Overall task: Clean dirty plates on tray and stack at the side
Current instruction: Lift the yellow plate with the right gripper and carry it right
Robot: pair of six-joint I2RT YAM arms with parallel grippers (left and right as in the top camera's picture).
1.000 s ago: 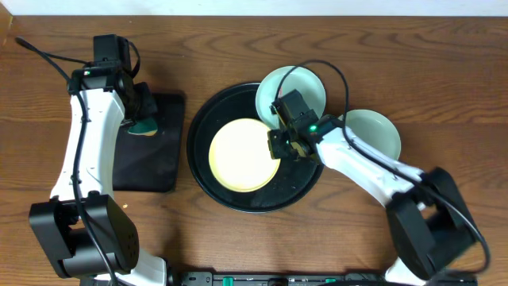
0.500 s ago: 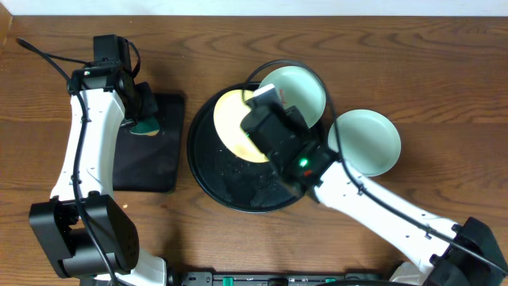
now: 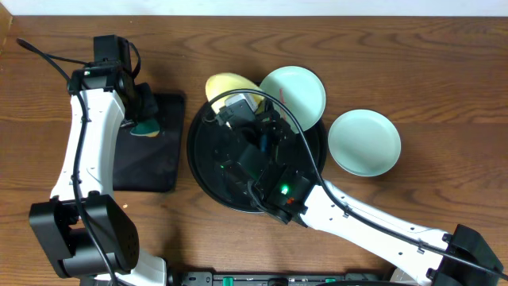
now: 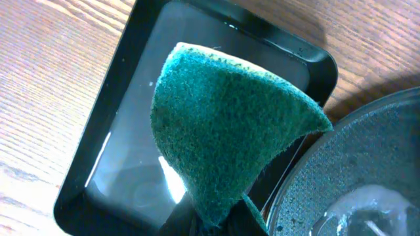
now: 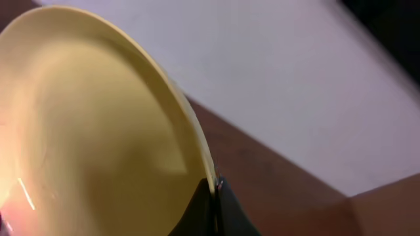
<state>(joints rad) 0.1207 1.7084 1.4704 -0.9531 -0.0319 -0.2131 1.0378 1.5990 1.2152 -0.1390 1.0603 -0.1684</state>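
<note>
My right gripper swings right in the overhead view and down to the table's mint-blue plate below it next, levels the tilted plate, lowers and releases.
My right gripper (image 3: 240,102) (image 5: 214,190) is shut on the rim of the pale yellow plate (image 3: 225,85) (image 5: 92,131) and holds it tilted up on edge above the far rim of the round black tray (image 3: 205,167). One mint-blue plate (image 3: 298,94) leans on the tray's far right rim. Another mint-blue plate (image 3: 364,142) lies on the table to the right. My left gripper (image 3: 145,119) (image 4: 223,223) is shut on a green sponge (image 4: 230,131) over the small rectangular black tray (image 3: 151,159) (image 4: 131,137).
The wooden table (image 3: 444,71) runs out to a pale wall at the back. My right arm (image 3: 286,195) crosses over the round tray. The round tray's wet rim shows in the left wrist view (image 4: 354,177).
My right gripper has lifted the yellow plate from flat in the tray to on edge at the tray's far rim. The left arm has not moved.
</note>
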